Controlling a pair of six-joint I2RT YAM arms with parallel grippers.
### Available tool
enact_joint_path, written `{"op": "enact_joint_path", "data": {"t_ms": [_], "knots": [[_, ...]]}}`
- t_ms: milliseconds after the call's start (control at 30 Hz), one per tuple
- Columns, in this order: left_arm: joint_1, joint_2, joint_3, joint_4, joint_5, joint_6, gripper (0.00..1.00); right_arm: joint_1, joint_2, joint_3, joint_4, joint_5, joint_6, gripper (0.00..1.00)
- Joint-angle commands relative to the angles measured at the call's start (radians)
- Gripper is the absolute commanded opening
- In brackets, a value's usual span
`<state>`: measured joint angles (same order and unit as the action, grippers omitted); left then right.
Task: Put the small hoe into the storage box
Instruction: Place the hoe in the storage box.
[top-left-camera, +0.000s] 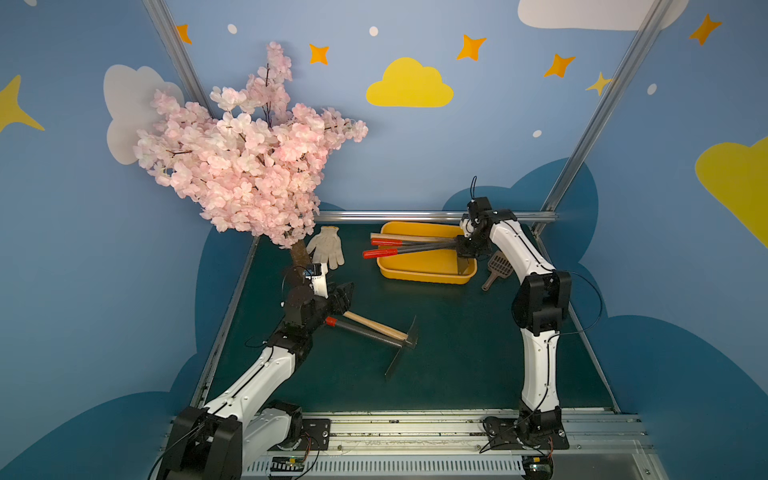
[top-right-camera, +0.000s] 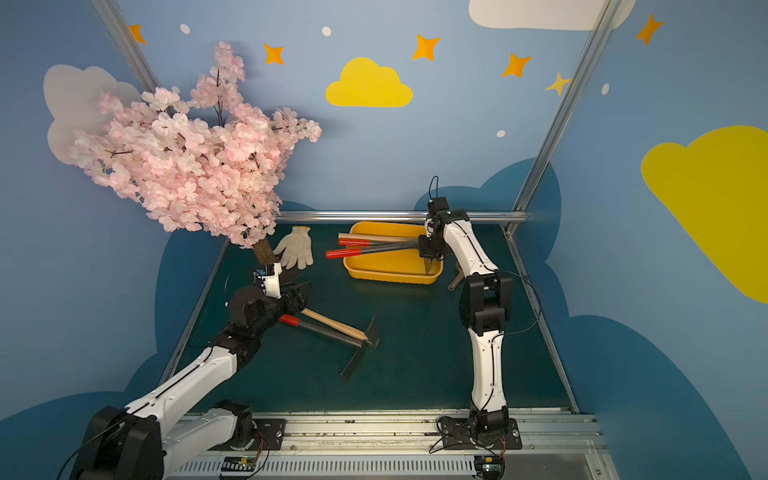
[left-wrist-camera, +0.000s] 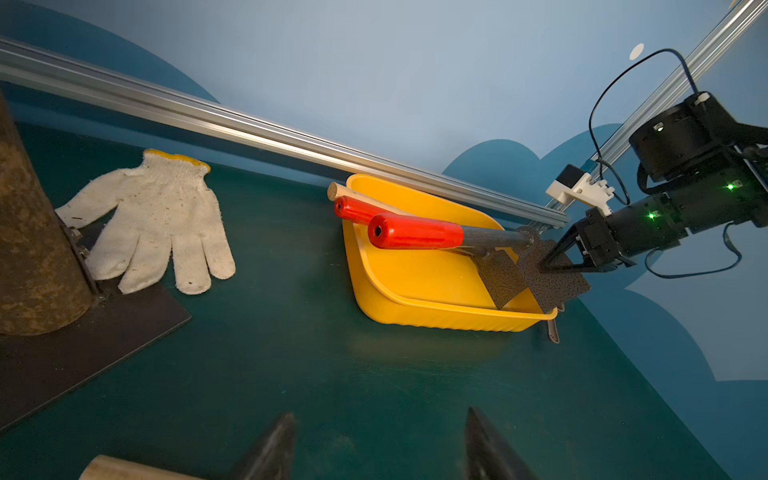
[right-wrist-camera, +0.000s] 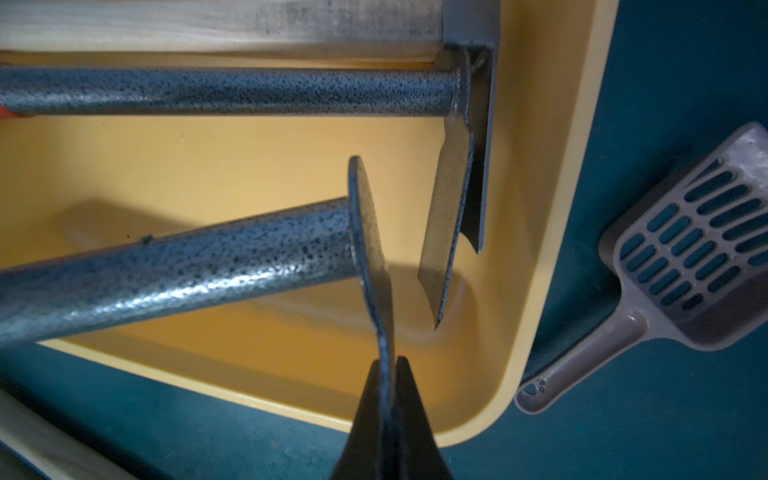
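Note:
The bare bottom of the box beside the other hoes' blades is below my right gripper, so my gripper needs to lower the hoe onto it next and release the hoe's blade.
The yellow-orange storage box (top-left-camera: 424, 266) (top-right-camera: 390, 270) (left-wrist-camera: 415, 286) stands at the back of the table. My right gripper (top-left-camera: 467, 249) (left-wrist-camera: 544, 264) (right-wrist-camera: 388, 365) is shut on the blade of a small hoe (top-left-camera: 419, 248) (left-wrist-camera: 415, 232) (right-wrist-camera: 187, 266) with a speckled metal shaft and a red grip. This hoe slants over the box, and its grip reaches past the left rim. Two other hoes lie in the box behind it. My left gripper (top-left-camera: 343, 293) (left-wrist-camera: 379, 413) is open and empty above the handle ends of two more hoes (top-left-camera: 374, 326) on the table.
A white work glove (top-left-camera: 326, 249) (left-wrist-camera: 158, 216) lies left of the box. A pink blossom tree (top-left-camera: 249, 166) on a dark base plate (left-wrist-camera: 83, 345) fills the back left. A grey slotted scoop (top-left-camera: 494, 268) (right-wrist-camera: 685, 257) lies right of the box. An aluminium rail (top-left-camera: 415, 216) runs behind.

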<state>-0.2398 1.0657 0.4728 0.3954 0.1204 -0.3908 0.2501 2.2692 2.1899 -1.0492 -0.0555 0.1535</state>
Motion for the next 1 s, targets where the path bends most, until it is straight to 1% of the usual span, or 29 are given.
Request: {"op": "enact_joint_path", "data": {"t_ms": [0, 167, 400, 967], "knots": [[0.007, -0.015, 0.017, -0.023, 0.007, 0.017, 0.65, -0.004, 0.05, 0.047, 0.023, -0.012, 0.01, 0.0], [0.011, -0.015, 0.011, -0.027, 0.005, 0.017, 0.65, -0.008, 0.094, 0.082, 0.025, -0.01, 0.01, 0.0], [0.013, -0.002, 0.005, -0.011, 0.004, 0.012, 0.65, -0.017, 0.127, 0.086, 0.029, -0.032, 0.025, 0.0], [0.023, -0.02, -0.01, -0.029, -0.001, 0.013, 0.65, -0.037, 0.197, 0.086, 0.106, -0.034, 0.115, 0.0]]}}
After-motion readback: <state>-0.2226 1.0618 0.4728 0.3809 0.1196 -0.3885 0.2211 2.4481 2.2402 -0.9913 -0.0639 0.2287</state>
